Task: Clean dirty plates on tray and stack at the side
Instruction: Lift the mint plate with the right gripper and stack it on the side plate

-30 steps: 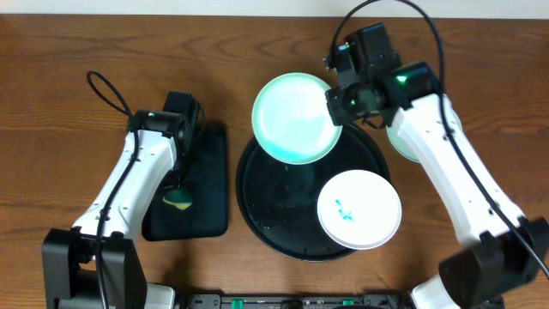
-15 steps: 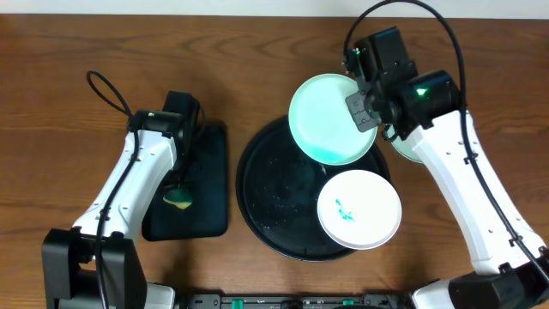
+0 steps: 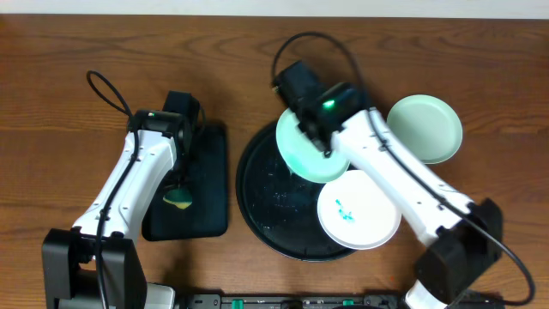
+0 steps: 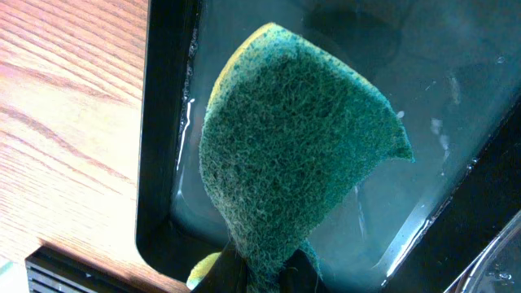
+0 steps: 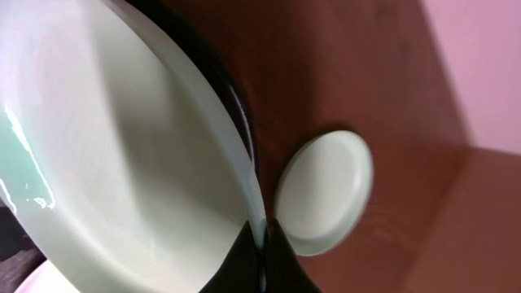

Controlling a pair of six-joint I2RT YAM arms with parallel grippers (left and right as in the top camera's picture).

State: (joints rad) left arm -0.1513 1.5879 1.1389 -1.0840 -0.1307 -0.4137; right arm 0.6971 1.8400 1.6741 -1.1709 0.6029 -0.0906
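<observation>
My right gripper should next swing past the round tray (image 3: pixel 264 193) and lower the held plate onto a second mint-green plate (image 3: pixel 426 129) beside that tray. Then it should let go of the held plate's rim.
My right gripper (image 3: pixel 319 136) is shut on the rim of a pale mint-green plate (image 3: pixel 300 156) and holds it tilted over the far part of the round black tray (image 3: pixel 264 193). In the right wrist view the fingers (image 5: pixel 262 244) pinch that plate's edge (image 5: pixel 122 163). A white plate (image 3: pixel 358 209) with a teal smear lies on the tray's right front. A second mint-green plate (image 3: pixel 425 129) lies on the table right of the tray, and shows in the right wrist view (image 5: pixel 326 191). My left gripper (image 3: pixel 178 190) is shut on a green sponge (image 4: pixel 301 155).
The sponge hangs over a small rectangular black tray (image 3: pixel 206 184) left of the round tray; its wet floor and rim show in the left wrist view (image 4: pixel 163 163). Bare wooden table (image 3: pixel 69 51) lies around both trays.
My right arm has swung left and down with the mint-green plate, from the tray's far right to over its far part. The second mint plate on the table is now uncovered. The left arm has not moved.
</observation>
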